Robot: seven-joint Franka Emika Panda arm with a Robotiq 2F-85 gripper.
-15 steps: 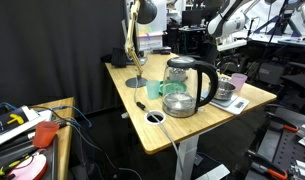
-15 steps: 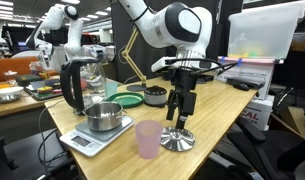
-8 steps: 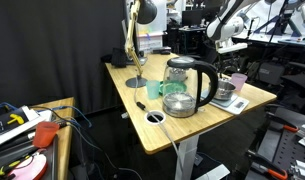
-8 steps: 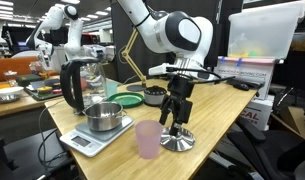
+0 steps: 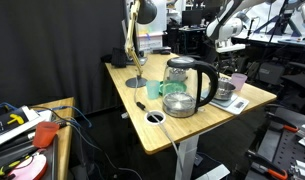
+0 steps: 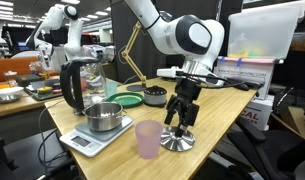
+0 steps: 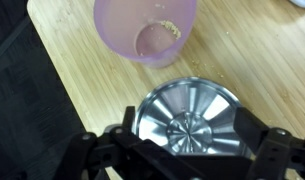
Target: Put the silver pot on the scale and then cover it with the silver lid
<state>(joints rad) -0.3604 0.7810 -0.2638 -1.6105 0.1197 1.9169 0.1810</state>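
Note:
The knob at the silver lid's center (image 6: 177, 134) (image 7: 189, 124) is slightly below my gripper, so I will lower my gripper to it next, then close.
The silver pot (image 6: 107, 117) stands on the scale (image 6: 80, 142), a thin pale slab at the table's near corner. It also shows behind the kettle in an exterior view (image 5: 223, 93). The silver lid (image 6: 177, 139) lies flat on the wooden table to the right of a pink cup (image 6: 149, 139). My gripper (image 6: 179, 118) hangs just above the lid. In the wrist view the gripper (image 7: 182, 142) is open, with its black fingers on either side of the lid (image 7: 187, 118), and it holds nothing.
A tall glass kettle with a black handle (image 6: 80, 85) stands behind the scale. The pink cup (image 7: 147, 30) is close beside the lid. A green plate (image 6: 155, 96) and a desk lamp (image 6: 127, 60) stand further back. The table edge runs just past the lid.
My wrist has dropped a little toward the lid. The lid, pot and cup have not moved.

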